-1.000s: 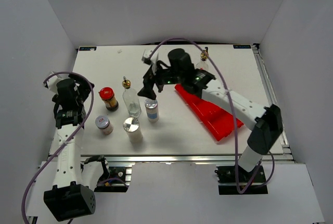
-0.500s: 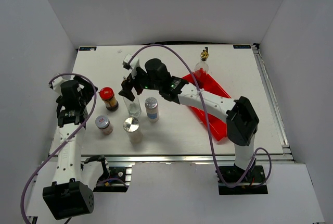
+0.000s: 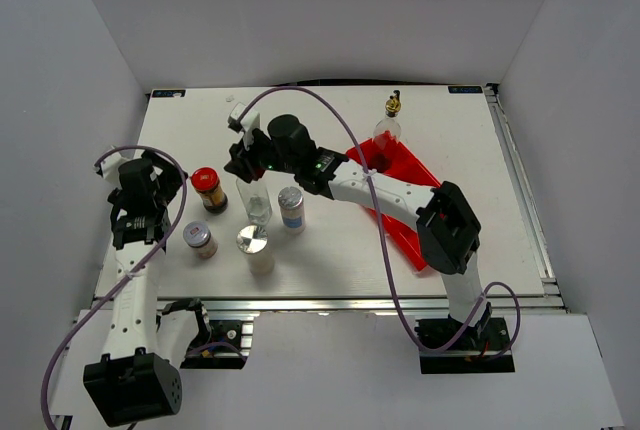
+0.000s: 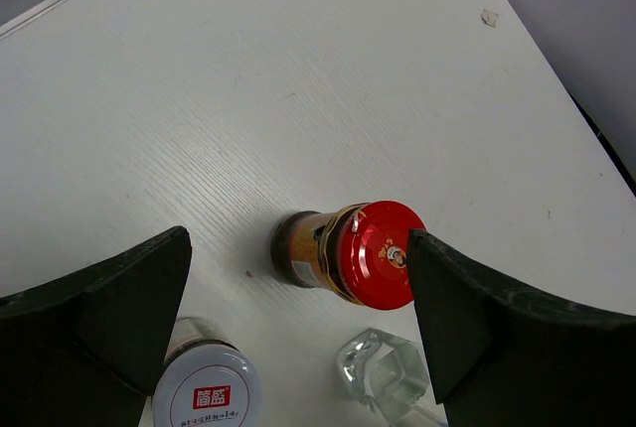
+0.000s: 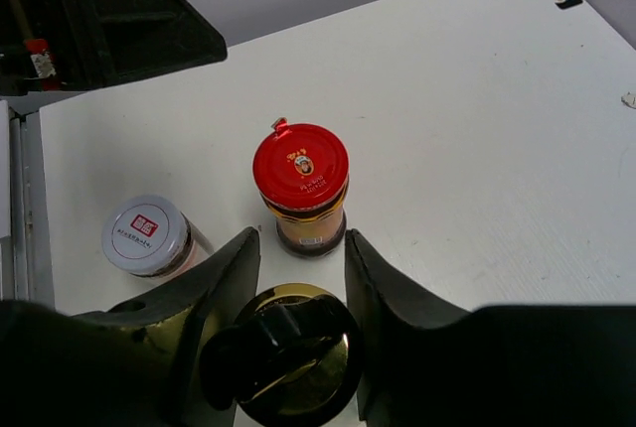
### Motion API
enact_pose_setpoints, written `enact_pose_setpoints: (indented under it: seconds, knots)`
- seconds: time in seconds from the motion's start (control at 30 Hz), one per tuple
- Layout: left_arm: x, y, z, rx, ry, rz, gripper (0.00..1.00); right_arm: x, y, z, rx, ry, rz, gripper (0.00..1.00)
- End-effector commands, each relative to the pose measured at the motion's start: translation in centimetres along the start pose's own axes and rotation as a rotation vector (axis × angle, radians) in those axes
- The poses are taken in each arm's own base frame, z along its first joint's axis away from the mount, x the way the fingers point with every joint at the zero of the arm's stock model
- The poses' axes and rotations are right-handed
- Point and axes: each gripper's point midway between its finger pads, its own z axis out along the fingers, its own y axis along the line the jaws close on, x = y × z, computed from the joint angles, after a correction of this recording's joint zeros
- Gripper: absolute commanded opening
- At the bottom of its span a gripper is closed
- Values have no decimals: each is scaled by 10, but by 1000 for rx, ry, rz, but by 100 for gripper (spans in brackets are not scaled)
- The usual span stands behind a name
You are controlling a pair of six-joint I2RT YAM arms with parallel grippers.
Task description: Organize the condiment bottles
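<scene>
My right gripper lifts and moves toward the bin's far end (image 3: 375, 157) next. It lowers the gripped bottle there and releases it, since the bottle still stands outside the bin.
My right gripper (image 3: 243, 160) reaches left across the table and is shut on the gold pourer top (image 5: 288, 362) of a tall clear glass bottle (image 3: 254, 200), which stands upright. Just beyond it stands the red-lidded brown jar (image 3: 207, 188) (image 5: 300, 184). Three silver-lidded shakers (image 3: 199, 238) (image 3: 254, 243) (image 3: 291, 207) stand near the bottle. A second glass bottle (image 3: 389, 122) with a gold top stands at the back of the bin. My left gripper (image 3: 160, 182) (image 4: 298, 318) hangs open to the left of the jar (image 4: 363, 253), with nothing between its fingers.
The red divided bin (image 3: 408, 168) lies at an angle on the right half of the table, partly under my right arm. White walls close in the table on three sides. In the left wrist view a shaker lid (image 4: 204, 392) and the glass bottle's base (image 4: 388, 372) sit below the jar.
My right arm has swung left from over the bin to the glass bottle, and its jaws have closed on the gold top. The left arm has hardly moved.
</scene>
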Motion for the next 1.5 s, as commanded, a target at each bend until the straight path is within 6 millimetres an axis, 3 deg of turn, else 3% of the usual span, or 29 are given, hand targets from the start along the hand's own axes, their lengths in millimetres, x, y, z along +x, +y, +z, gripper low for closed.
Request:
enact_pose_setpoints:
  seconds: [0.0, 0.03, 0.13, 0.23, 0.37, 0.47, 0.57, 0.63, 0.87, 1.07, 1.33, 1.47]
  knots:
    - [-7, 1, -6, 2, -35, 4, 98, -42, 0, -3, 12, -106, -48, 21]
    - [-7, 0, -6, 6, -35, 3, 98, -49, -2, -5, 25, -119, -56, 12]
    - [-7, -1, -6, 7, -32, 5, 98, -85, -6, -15, 49, -188, -105, 2]
    - [-7, -1, -6, 9, -29, 7, 98, -132, -15, -33, 114, -278, -173, 0]
    - [-9, -3, -8, 20, -32, 9, 98, -197, -30, -76, 190, -408, -212, 0]
    - [-9, -2, -9, 18, -34, 9, 98, -232, -44, -111, 239, -477, -228, 0]
    - [-8, -3, -9, 20, -32, 10, 98, -248, -55, -139, 292, -493, -252, 0]
    - [-9, -3, -9, 21, -33, 7, 98, -252, -70, -161, 352, -487, -268, 0]
    - [-8, -6, -5, 25, -25, 8, 98, -235, -128, -211, 497, -415, -258, 0]
    - [-7, -5, -5, 23, -30, 3, 98, -204, -164, -228, 554, -326, -233, 0]
    - [-8, -3, -2, 10, -30, 4, 98, -177, -168, -230, 508, -263, -224, 0]
    - [-8, -3, -1, 9, -31, 4, 98, -154, -172, -225, 511, -227, -204, 0]
